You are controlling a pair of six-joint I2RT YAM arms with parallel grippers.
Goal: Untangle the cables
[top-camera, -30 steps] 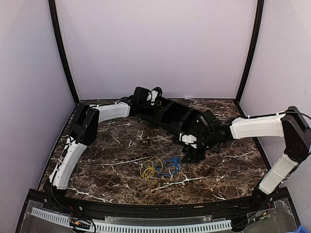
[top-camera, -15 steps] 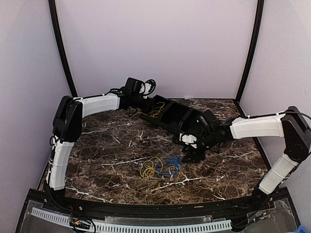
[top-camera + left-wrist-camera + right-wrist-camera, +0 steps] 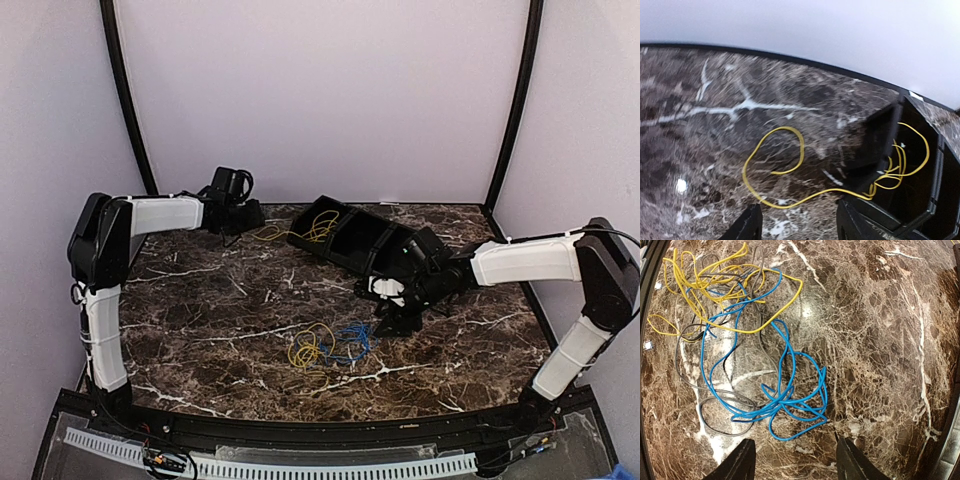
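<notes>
Part of the yellow cable lies on the tabletop outside the black tray. My left gripper should go down next onto the near bend of the trailing yellow cable [image 3: 262,238].
A tangle of cables lies mid-table: yellow loops [image 3: 308,348] on the left, blue loops [image 3: 350,342] on the right. In the right wrist view the blue cable [image 3: 785,400] is knotted with the yellow cable [image 3: 715,290] and a thin grey wire [image 3: 715,410]. My right gripper [image 3: 796,460] hovers open just right of the blue loops, empty. A separate yellow cable [image 3: 775,165] trails from the black tray's end compartment [image 3: 900,165] onto the table. My left gripper [image 3: 800,225] is open above that trailing loop, holding nothing.
The black tray [image 3: 350,235] with several compartments sits slantwise at the back middle. The left arm [image 3: 160,212] is folded against the back left wall; the right arm [image 3: 530,260] reaches in from the right. Walls close three sides.
My left gripper opened and let go of the yellow cable at the tray. It then swung back left, away from the tray. The right arm has not moved.
</notes>
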